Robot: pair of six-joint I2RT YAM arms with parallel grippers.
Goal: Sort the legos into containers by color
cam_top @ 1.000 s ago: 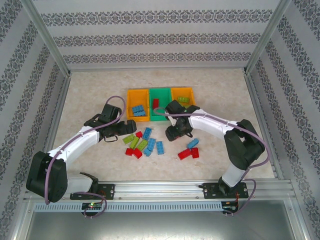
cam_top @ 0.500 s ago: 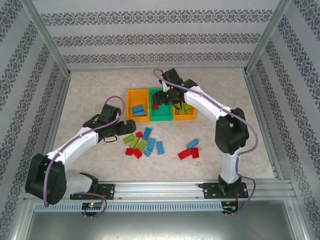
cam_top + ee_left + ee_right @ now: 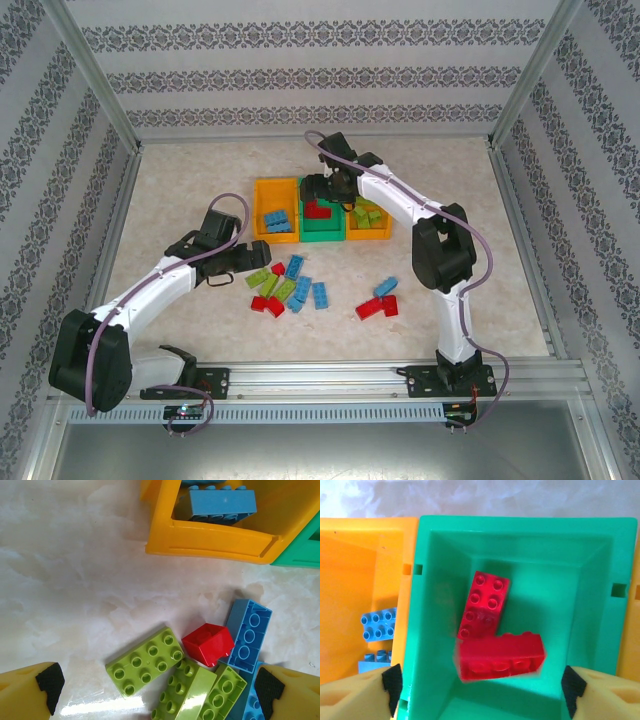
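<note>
The outward end of the blue lego lies clear of the pile, so I will next move my left gripper across past the red lego beside it and down, turning, onto that end.
My right gripper hangs open over the green container. Two red legos are inside it: one lying flat, one blurred and loose between my spread fingers. My left gripper is open low over the table pile, with a lime lego, a red lego and a blue lego between its fingers, none of them held. The left orange container holds blue legos. The right orange container holds lime legos.
Loose legos lie in a pile in front of the containers, and a smaller blue and red group lies to the right. Metal frame posts and patterned walls enclose the table.
My right arm swung from the table pile up to the green container, then its jaws opened and the red lego dropped free. The left arm has stayed still.
</note>
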